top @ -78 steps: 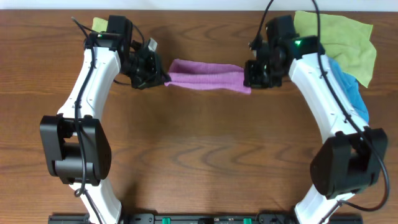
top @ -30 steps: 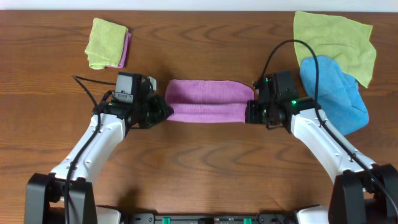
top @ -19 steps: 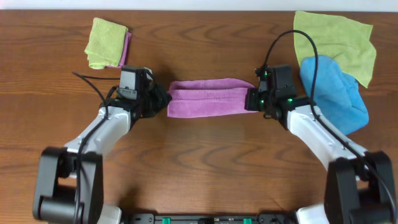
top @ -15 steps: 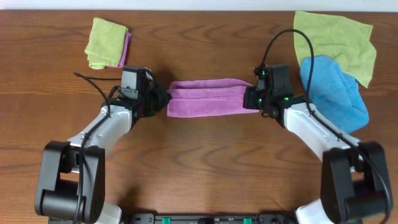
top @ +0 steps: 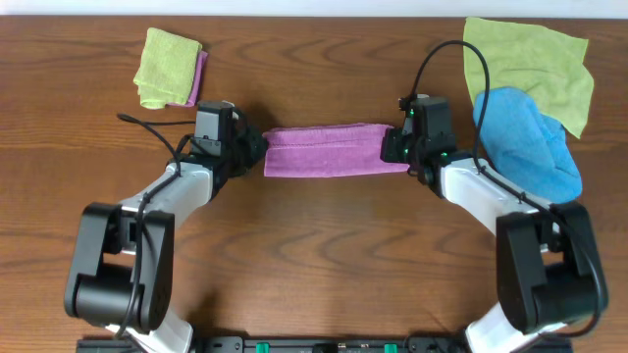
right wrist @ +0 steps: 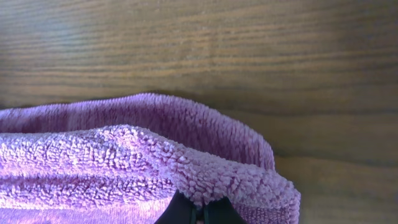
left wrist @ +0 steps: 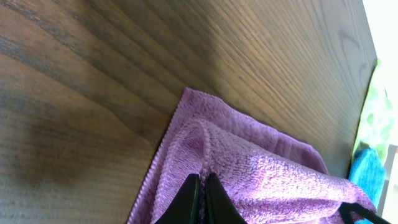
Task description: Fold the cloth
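I need to lower my right gripper a little further and then open it, because the cloth's top layer is already folded over the layer beneath.
The purple cloth [top: 329,150] lies folded into a long band across the table's middle. My left gripper [top: 257,149] is shut on the cloth's left end. In the left wrist view the fingertips [left wrist: 193,190] pinch a ridge of the cloth [left wrist: 261,174]. My right gripper [top: 392,147] is shut on the cloth's right end. In the right wrist view its fingertips [right wrist: 183,210] close on the top layer's edge of the cloth [right wrist: 112,155]. The white tag is hidden.
A folded yellow-green cloth [top: 167,65] over a pink one lies at the back left. A bright blue cloth [top: 530,145] and a spread yellow-green cloth [top: 535,59] lie at the back right, close to my right arm.
Both grippers carried the cloth's ends toward the table's front, then back toward the far side. The band now lies flatter, and both arms are lower.
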Available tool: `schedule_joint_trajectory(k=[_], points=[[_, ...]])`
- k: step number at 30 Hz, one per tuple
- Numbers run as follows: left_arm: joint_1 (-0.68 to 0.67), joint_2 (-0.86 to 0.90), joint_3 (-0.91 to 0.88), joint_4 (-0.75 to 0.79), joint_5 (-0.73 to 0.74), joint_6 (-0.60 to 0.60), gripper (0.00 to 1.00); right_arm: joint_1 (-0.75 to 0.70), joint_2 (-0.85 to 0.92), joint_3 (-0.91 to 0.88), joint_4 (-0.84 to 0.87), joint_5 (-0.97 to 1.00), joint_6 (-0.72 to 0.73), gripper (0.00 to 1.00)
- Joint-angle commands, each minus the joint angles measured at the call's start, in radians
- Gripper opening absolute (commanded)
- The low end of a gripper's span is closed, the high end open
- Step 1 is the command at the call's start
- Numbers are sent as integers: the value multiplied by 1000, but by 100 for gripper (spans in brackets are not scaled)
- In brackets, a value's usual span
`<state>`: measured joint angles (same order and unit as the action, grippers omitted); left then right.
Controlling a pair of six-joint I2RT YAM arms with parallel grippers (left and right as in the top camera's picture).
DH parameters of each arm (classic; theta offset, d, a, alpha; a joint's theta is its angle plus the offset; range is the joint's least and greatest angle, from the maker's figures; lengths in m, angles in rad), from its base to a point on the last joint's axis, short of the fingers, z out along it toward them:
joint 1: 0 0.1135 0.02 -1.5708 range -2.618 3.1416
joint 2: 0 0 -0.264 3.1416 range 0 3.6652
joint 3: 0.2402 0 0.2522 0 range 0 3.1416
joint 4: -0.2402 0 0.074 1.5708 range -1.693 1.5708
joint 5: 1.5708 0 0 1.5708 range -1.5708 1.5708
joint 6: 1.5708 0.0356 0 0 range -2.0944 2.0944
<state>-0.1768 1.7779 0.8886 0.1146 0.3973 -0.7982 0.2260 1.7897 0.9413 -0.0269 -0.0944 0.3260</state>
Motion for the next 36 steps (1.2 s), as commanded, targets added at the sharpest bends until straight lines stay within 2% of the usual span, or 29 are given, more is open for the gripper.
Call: schedule_joint_trajectory(k=[1, 5, 8, 11, 12, 13, 14, 17, 19, 21, 23, 27, 30, 34, 36], points=[[12, 29, 20, 21, -41, -18, 6, -10, 42, 7, 19, 66, 10, 2], [12, 41, 20, 23, -51, -17, 6, -10, 63, 7, 19, 73, 10, 2], [12, 48, 20, 21, -66, -17, 6, -9, 69, 7, 20, 80, 10, 13], [12, 48, 20, 20, -85, -12, 7, -9, 69, 7, 24, 84, 10, 45], [12, 48, 20, 21, -87, -10, 8, -10, 69, 7, 26, 83, 10, 49], [12, 47, 20, 21, -86, -10, 9, -10, 68, 7, 27, 82, 10, 59], [13, 45, 21, 21, -86, -10, 12, -9, 65, 7, 24, 73, 10, 74], [17, 35, 26, 21, -67, -5, 17, -10, 42, 7, 9, 18, 11, 90], [20, 17, 35, 19, -48, 16, 18, -10, 14, 7, -9, 0, 25, 95], [22, -11, 45, 13, -49, 31, 25, -10, -30, 7, -32, 0, 42, 98], [24, -44, 57, 12, -50, 51, 38, -10, -82, 7, -60, 1, 45, 99], [26, -101, 76, -17, -35, 50, 40, -10, -192, 7, -145, 52, 60, 99], [18, -113, 76, -12, -2, 17, 36, -11, -270, 7, -222, 126, 87, 99], [-30, -96, 76, 3, -11, -3, 18, -37, -321, 7, -330, 108, 143, 99], [-54, -82, 76, 8, -34, -3, 15, -51, -313, 6, -365, 88, 162, 99]])
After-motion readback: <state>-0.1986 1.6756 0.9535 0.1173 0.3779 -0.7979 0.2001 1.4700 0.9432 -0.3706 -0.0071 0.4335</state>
